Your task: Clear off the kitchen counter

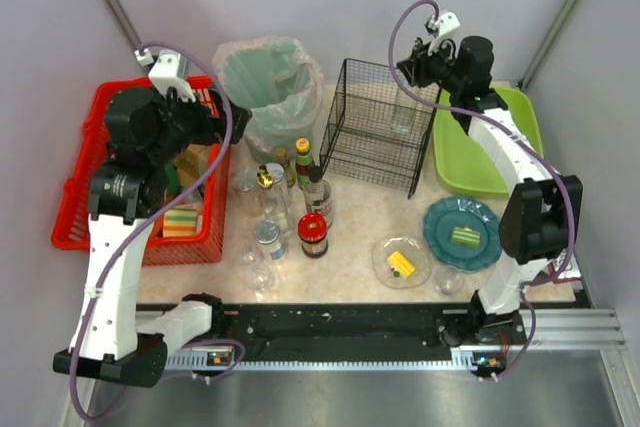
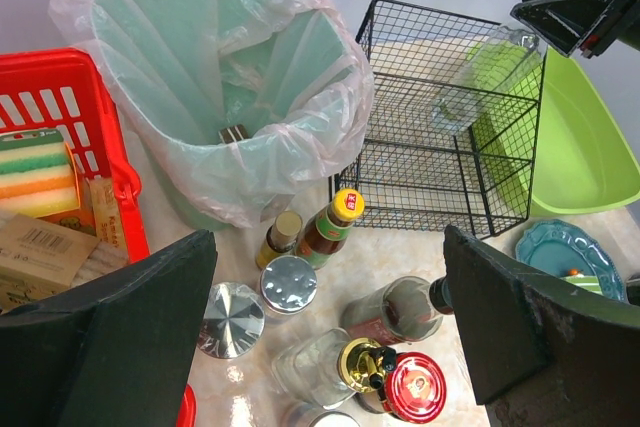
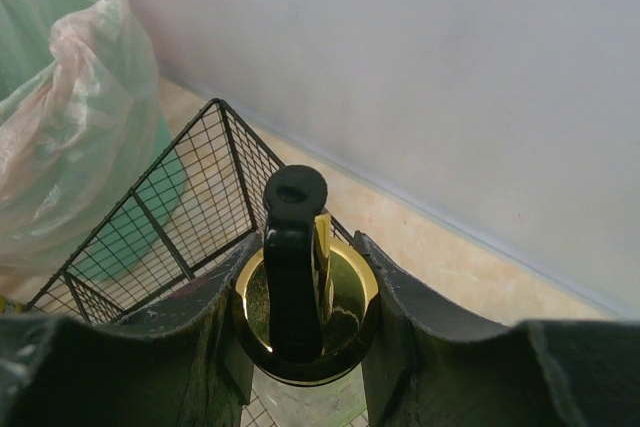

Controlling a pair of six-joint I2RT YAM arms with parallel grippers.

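Note:
Next, my right gripper lowers toward the far section of the wire basket [image 1: 375, 127] and releases the bottle's neck, as the bottle's body is already inside the basket's wires.
The kitchen counter [image 1: 360, 222] is beige marbled stone. My right gripper [image 1: 415, 65] is shut on the gold-capped neck of a clear glass bottle [image 1: 402, 115] with a black pourer, and holds it upright at the top of the black wire basket [image 1: 375, 127]. In the right wrist view, the fingers [image 3: 200, 327] clamp the gold cap [image 3: 352, 272]. My left gripper [image 1: 215, 109] is open and empty above a cluster of bottles and jars [image 1: 290, 202]. In the left wrist view, my left gripper [image 2: 330, 317] spans silver-lidded jars [image 2: 288, 285], a sauce bottle [image 2: 330, 222] and a red-lidded jar [image 2: 415, 387].
A bag-lined bin [image 1: 268, 82] stands at the back, with a red basket [image 1: 100, 187] of sponges and boxes to its left. A green tub [image 1: 490, 147] sits at the right. A teal plate [image 1: 440, 232], a glass bowl [image 1: 380, 262] and a small glass [image 1: 449, 280] sit near the front right.

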